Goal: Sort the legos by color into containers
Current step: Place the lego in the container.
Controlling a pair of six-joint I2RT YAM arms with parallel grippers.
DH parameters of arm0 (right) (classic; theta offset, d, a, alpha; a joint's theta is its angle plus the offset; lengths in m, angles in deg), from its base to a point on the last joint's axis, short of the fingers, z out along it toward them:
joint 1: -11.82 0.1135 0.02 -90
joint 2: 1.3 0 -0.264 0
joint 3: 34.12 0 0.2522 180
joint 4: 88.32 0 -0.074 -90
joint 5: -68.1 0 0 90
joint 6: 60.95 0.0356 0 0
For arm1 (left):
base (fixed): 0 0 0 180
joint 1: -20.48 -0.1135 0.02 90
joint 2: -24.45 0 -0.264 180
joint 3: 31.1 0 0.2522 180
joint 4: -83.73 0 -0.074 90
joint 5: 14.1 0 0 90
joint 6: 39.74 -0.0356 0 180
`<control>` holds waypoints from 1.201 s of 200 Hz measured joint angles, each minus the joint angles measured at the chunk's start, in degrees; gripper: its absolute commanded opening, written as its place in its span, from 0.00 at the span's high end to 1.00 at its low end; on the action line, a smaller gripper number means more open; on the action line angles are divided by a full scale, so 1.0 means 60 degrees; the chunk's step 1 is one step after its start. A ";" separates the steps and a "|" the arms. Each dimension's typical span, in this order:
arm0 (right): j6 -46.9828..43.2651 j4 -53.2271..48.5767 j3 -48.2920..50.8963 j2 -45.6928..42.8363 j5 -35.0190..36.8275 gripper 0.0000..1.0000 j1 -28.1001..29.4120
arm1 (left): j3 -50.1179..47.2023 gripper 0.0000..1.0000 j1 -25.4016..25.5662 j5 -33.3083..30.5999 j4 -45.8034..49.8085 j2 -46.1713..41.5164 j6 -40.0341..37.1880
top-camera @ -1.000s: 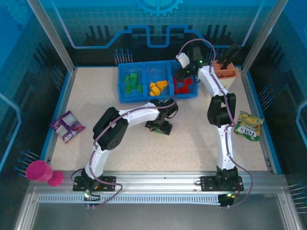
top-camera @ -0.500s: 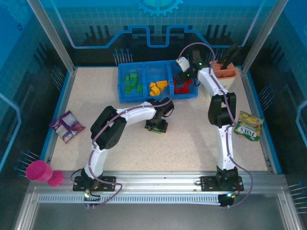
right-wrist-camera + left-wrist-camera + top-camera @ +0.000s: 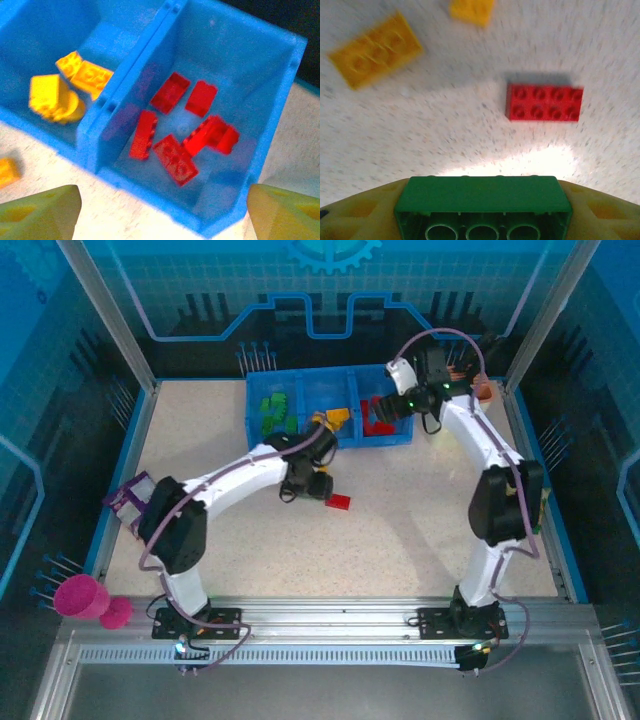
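Observation:
The left gripper needs to carry the green lego outward over the green legos' container next and release it there, because that container already holds this same color.
My left gripper [image 3: 482, 200] is shut on a green lego [image 3: 482, 192], which sits between its yellow fingers [image 3: 360, 212] with the hollow underside facing the camera. On the table below lie a red lego [image 3: 544, 102] and two yellow legos [image 3: 375, 49] [image 3: 471, 10]. From above, the left gripper [image 3: 316, 483] hangs just in front of the blue containers [image 3: 300, 443], and the red lego [image 3: 338, 502] lies beside it. My right gripper [image 3: 162, 220] is open and empty over the front edge of the red compartment [image 3: 280, 100], which holds several red legos [image 3: 175, 159].
Green legos [image 3: 272, 412] fill the left compartment and yellow ones [image 3: 330, 420] the middle. A purple snack packet [image 3: 128, 498] lies at the left. A pink cup [image 3: 82, 597] stands at the near left corner. The cream holder [image 3: 480, 390] is behind the right arm.
My left gripper closed on the green lego and carried it up and left toward the tray, uncovering the red lego. The right arm swung right, and its jaws opened a little wider.

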 measured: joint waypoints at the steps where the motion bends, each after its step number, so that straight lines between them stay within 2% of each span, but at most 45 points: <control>1: 0.0015 0.0011 0.0076 -0.0055 -0.0007 0.12 0.0004 | 0.0015 0.52 -0.0025 -0.0004 0.0000 -0.0018 -0.0004; 22: 0.0470 0.0244 0.1967 -0.1297 0.0007 0.12 0.0306 | 0.0623 0.52 -0.0798 -0.0204 0.0015 -0.0248 -0.0219; 46: 0.0947 0.0463 0.3690 -0.2280 0.0124 0.11 0.1166 | 0.1472 0.52 -0.1555 -0.0372 -0.0022 -0.0098 -0.0430; 88: 0.1519 0.0528 0.5329 -0.3049 0.0219 0.11 0.2539 | 0.3483 0.52 -0.2448 -0.0444 -0.0313 0.1260 -0.0506; 139: 0.1209 0.0678 0.5657 -0.2940 0.0302 0.09 0.3559 | 0.6102 0.51 -0.3410 -0.0550 -0.0313 0.3938 -0.0404; 192: -0.0142 0.0925 0.5617 -0.1723 -0.0273 0.07 0.3770 | 0.9817 0.49 -0.3963 -0.0747 0.0488 0.6859 -0.0368; 240: -0.0933 0.1005 0.4728 -0.0576 -0.0222 0.05 0.4116 | 1.0469 0.45 -0.4186 -0.0561 0.0634 0.7595 -0.0076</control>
